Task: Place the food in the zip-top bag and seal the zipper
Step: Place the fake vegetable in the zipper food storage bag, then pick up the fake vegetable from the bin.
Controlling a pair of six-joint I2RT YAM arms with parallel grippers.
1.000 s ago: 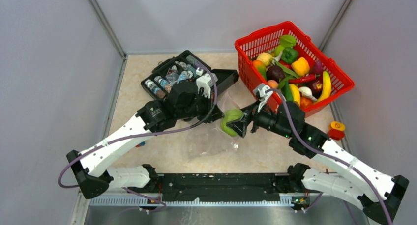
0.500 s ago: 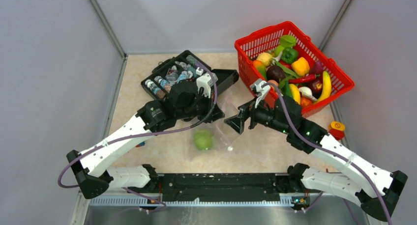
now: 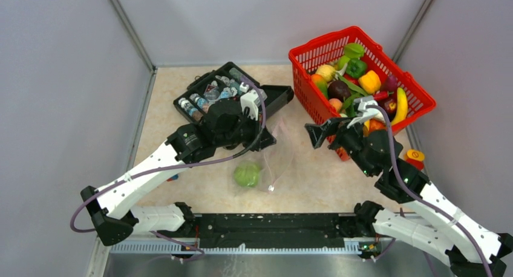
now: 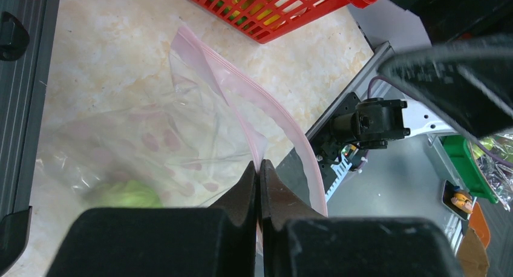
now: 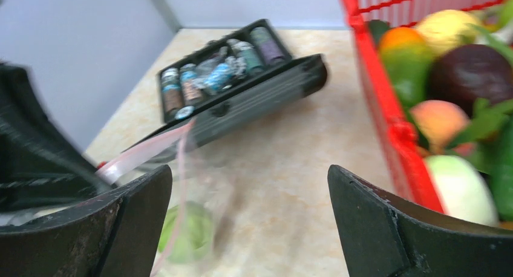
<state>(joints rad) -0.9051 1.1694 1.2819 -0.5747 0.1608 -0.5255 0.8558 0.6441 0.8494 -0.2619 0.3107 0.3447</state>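
Note:
The dark purple fruit (image 3: 339, 90) (image 5: 469, 72) is behind the red rim of the basket. My right gripper should next lift outward over the basket and then go down to the fruit.
The clear zip-top bag (image 3: 269, 162) lies mid-table with its mouth held up. A green cabbage (image 3: 247, 174) sits inside it and also shows in the left wrist view (image 4: 124, 194) and in the right wrist view (image 5: 189, 231). My left gripper (image 3: 264, 138) is shut on the bag's pinkish zipper strip (image 4: 266, 110), pinching one lip (image 4: 260, 166). My right gripper (image 3: 322, 133) is open and empty, between the bag and the red basket (image 3: 301, 54). The basket holds several toy fruits and vegetables (image 3: 357, 86).
A black open case (image 3: 227, 92) with small bottles lies behind the left arm. A small red and yellow toy (image 3: 414, 159) sits right of the basket. Grey walls close in the table on three sides.
My right gripper let go of the green cabbage, which dropped into the bag. The right arm then drew back to the right toward the basket. The left gripper kept its hold.

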